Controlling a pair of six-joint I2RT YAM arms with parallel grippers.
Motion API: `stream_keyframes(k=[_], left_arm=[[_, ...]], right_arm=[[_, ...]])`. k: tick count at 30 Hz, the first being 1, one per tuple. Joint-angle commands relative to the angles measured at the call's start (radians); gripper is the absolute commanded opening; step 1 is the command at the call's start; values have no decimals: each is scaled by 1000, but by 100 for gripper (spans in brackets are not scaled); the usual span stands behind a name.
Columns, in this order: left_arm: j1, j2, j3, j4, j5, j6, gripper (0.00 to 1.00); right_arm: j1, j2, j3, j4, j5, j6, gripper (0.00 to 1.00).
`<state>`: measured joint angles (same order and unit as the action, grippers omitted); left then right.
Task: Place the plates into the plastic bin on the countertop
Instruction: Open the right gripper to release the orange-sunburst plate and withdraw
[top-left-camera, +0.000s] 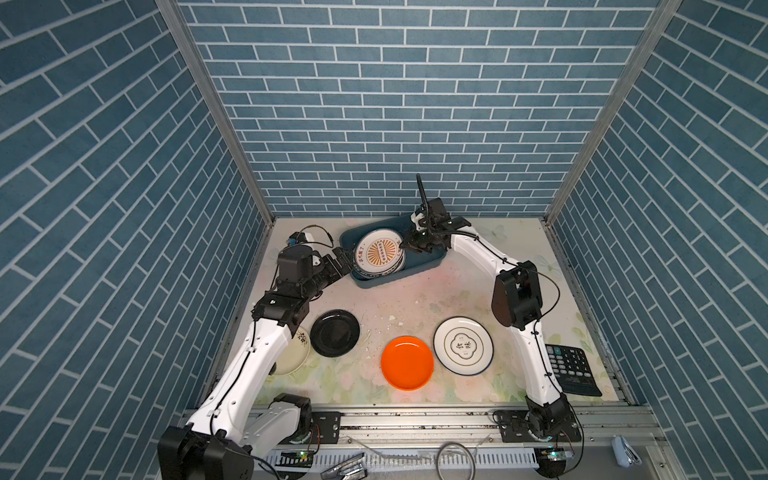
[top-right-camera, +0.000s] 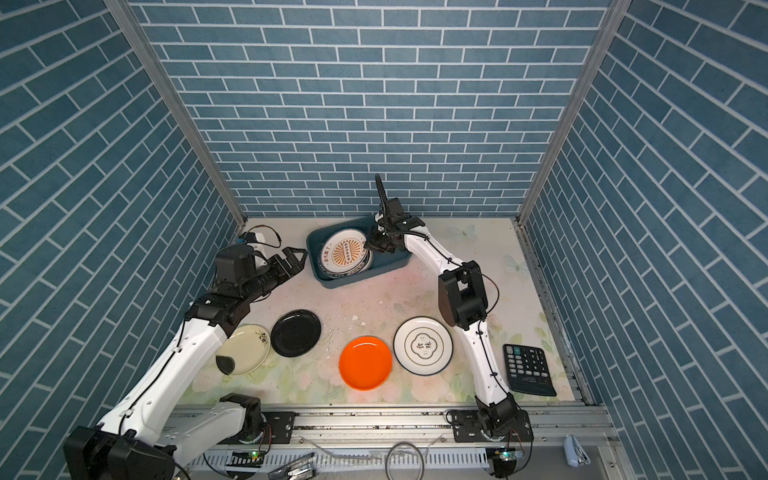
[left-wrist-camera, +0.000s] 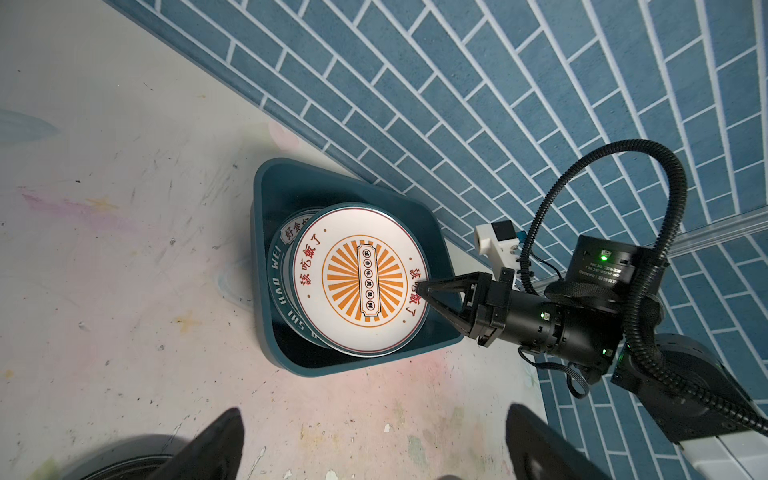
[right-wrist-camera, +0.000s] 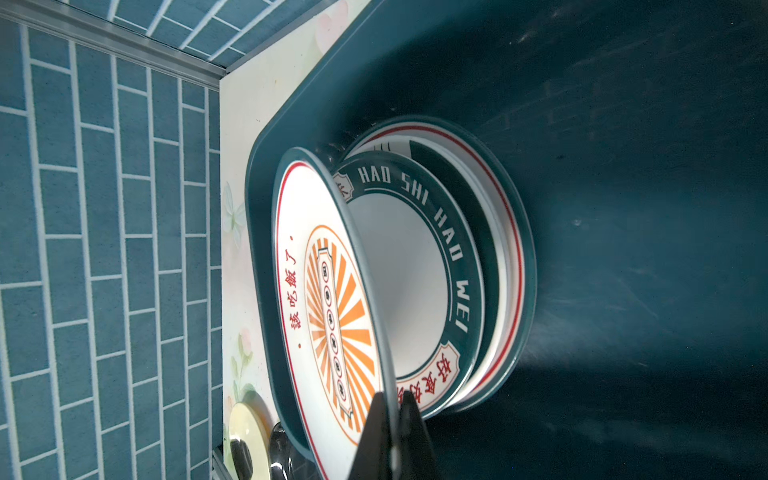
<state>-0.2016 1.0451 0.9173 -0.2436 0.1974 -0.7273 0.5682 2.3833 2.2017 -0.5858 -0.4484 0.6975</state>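
Observation:
The right gripper brings the tilted orange sunburst plate down onto the teal-rimmed lettered plate (right-wrist-camera: 415, 270) just below in the bin and releases the orange plate's rim next.
The dark teal plastic bin (top-left-camera: 426, 266) (top-right-camera: 392, 262) (left-wrist-camera: 259, 249) (right-wrist-camera: 623, 208) stands at the back of the countertop (top-left-camera: 415, 303). My right gripper (top-left-camera: 405, 247) (top-right-camera: 368, 246) (left-wrist-camera: 419, 286) (right-wrist-camera: 392, 419) is shut on the rim of the orange sunburst plate (top-left-camera: 380, 251) (top-right-camera: 345, 251) (left-wrist-camera: 361, 282) (right-wrist-camera: 328, 299), held tilted over a teal-rimmed lettered plate (right-wrist-camera: 415, 270) stacked in the bin. My left gripper (top-left-camera: 341, 259) (top-right-camera: 296, 258) (left-wrist-camera: 374, 409) hangs open and empty beside the bin's left wall. Black (top-left-camera: 334, 332), orange (top-left-camera: 407, 362), white (top-left-camera: 463, 345) and cream (top-left-camera: 297, 353) plates lie in front.
A black calculator (top-left-camera: 571, 370) (top-right-camera: 528, 370) lies at the front right, beside my right arm. Blue brick walls close in the back and both sides. Small white chips are scattered on the countertop between the black and orange plates.

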Motion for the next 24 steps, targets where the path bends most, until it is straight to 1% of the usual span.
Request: stream_keyframes(k=[1, 10, 11, 13, 17, 20, 21, 24], left_arm=[[-2, -16, -13, -19, -18, 14, 99], [-2, -10, -24, -17, -26, 13, 100], [-2, -10, -23, -16, -26, 14, 100], [-2, -9, -24, -16, -25, 12, 100], [-2, -3, -24, -16, -16, 15, 100], [-2, 0, -30, -10, -10, 10, 100], [-2, 0, -33, -6, -9, 10, 99], [-2, 0, -34, -1, -8, 8, 100]], right_arm=[[9, 29, 62, -33, -10, -33, 0], [15, 100, 152, -64, -41, -42, 0], [15, 105, 159, -66, -49, -45, 2], [15, 117, 177, -82, -74, -62, 9], [15, 147, 249, -176, -67, -107, 32], [15, 139, 250, -203, -46, -136, 45], [15, 135, 251, -215, -36, -145, 48], [12, 119, 250, -254, 8, -172, 52]])
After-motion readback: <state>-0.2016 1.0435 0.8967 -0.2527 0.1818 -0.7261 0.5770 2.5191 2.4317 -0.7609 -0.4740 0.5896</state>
